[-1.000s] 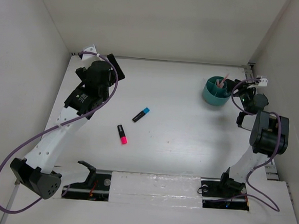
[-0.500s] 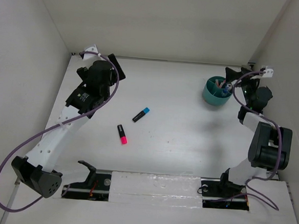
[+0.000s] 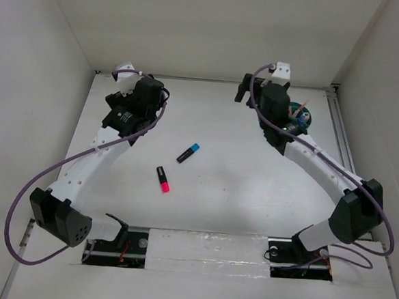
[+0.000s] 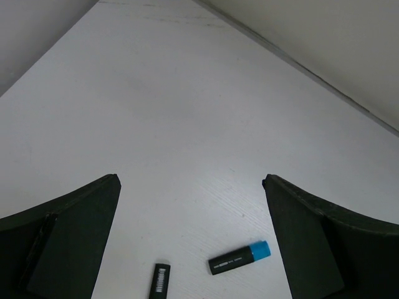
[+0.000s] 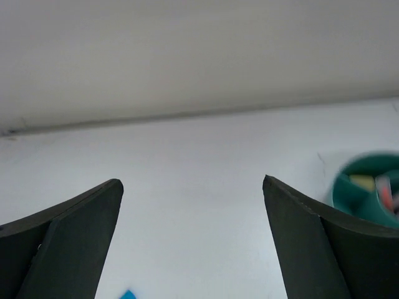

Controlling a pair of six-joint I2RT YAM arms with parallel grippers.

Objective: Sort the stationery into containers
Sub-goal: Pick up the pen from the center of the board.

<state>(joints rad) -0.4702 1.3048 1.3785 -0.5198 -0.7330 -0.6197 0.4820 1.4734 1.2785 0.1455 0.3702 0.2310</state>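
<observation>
The marker with the blue cap [image 3: 191,150] [image 5: 128,294] lies unsorted below my right gripper and to its left in the top view. My right gripper will move across, back and down onto it.
A black marker with a blue cap [image 3: 188,153] and a black marker with a pink cap [image 3: 162,178] lie on the white table, left of the middle. The blue-capped one [image 4: 240,258] and the black end of the other [image 4: 159,281] show low in the left wrist view. The round teal organiser [image 3: 301,118] stands at the back right, partly hidden by the right arm, with pencils and small items in it. It also shows blurred in the right wrist view [image 5: 368,196]. My left gripper [image 3: 148,97] [image 4: 190,180] is open and empty above the back left. My right gripper [image 3: 248,91] [image 5: 192,180] is open and empty, left of the organiser.
White walls close the table [image 3: 238,186] in at the back, left and right. The right arm's long link stretches from its base [image 3: 302,249] across the right side. A blue cap tip [image 5: 128,294] peeks at the bottom of the right wrist view.
The right arm has swung from the right wall, past the organiser, to the back middle of the table. The left gripper has shifted slightly. The markers have not moved.
</observation>
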